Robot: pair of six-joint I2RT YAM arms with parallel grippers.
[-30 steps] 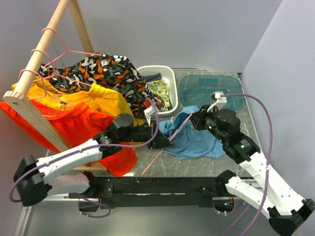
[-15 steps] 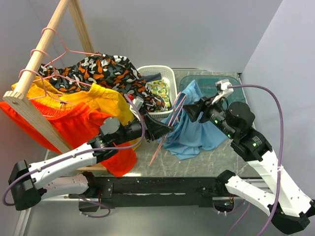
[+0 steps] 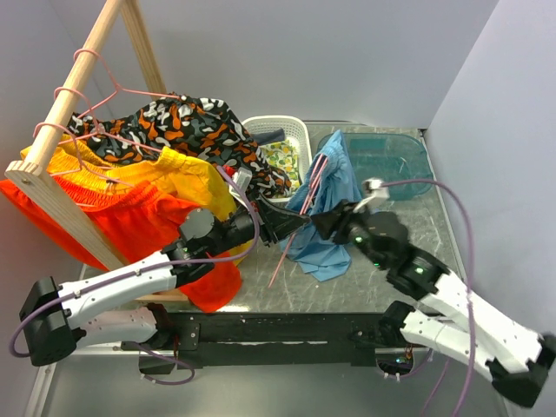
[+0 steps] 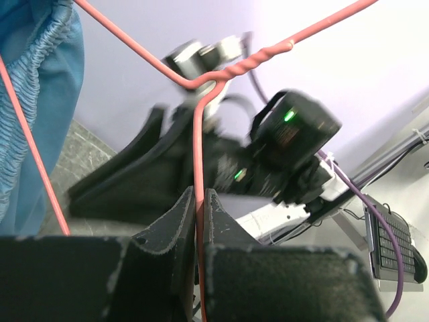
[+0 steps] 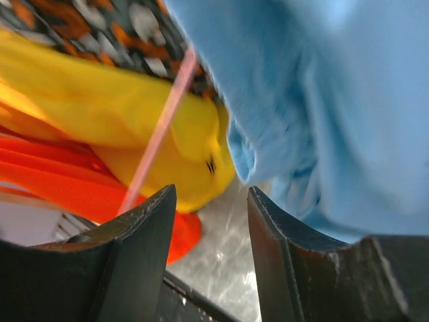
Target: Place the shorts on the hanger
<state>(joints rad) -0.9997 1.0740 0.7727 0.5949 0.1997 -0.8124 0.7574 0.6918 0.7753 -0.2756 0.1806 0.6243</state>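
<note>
Next, my open right gripper moves in toward the shorts and its fingers go around the waistband's lower edge, as that waistband corner hangs free just beyond them.
The light blue shorts hang draped over the upper end of the pink wire hanger, their lower end reaching the table. My left gripper is shut on the hanger's wire, which runs up between its fingers. The shorts' gathered waistband shows at the left of the left wrist view. My right gripper stands open just beside the shorts. In the right wrist view its jaws hold nothing, with the blue shorts to the right and the hanger to the left.
A wooden rack at the left carries patterned shorts, yellow shorts and an orange garment on pink hangers. A white basket and a teal tub stand behind the shorts.
The right gripper opened, let go of the shorts and moved a little towards the left. The left gripper kept its hold, lifted the hanger with the shorts on it and tilted it more upright.
</note>
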